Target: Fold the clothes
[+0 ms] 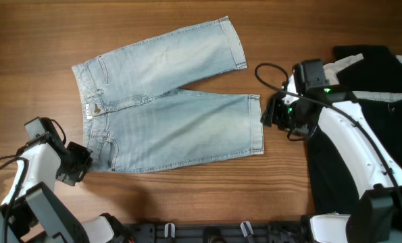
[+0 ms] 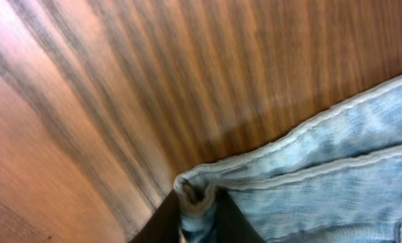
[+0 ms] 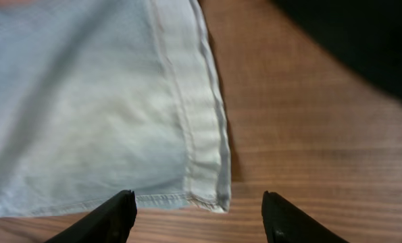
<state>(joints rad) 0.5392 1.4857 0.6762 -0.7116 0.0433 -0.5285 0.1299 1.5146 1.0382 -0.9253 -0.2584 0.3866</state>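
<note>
The near leg's hem corner (image 1: 257, 151) (image 3: 213, 200) lies framed between the open fingers of the right gripper, so the gripper will move them down and back around it.
The pale blue denim shorts (image 1: 173, 108) lie flat on the wooden table, waistband to the left and legs to the right. My left gripper (image 1: 86, 158) is at the near waistband corner. In the left wrist view its fingers (image 2: 199, 210) are shut on a bunched bit of the waistband edge (image 2: 336, 162). My right gripper (image 1: 268, 113) sits just right of the near leg's hem. In the right wrist view it is open (image 3: 197, 206), with a hem corner of the shorts (image 3: 86, 101) between the fingertips and nothing held.
A larger black-and-white garment (image 1: 369, 74) lies at the right side of the table under the right arm, and shows as a dark patch in the right wrist view (image 3: 349, 40). Bare wood (image 1: 207, 196) runs along the front.
</note>
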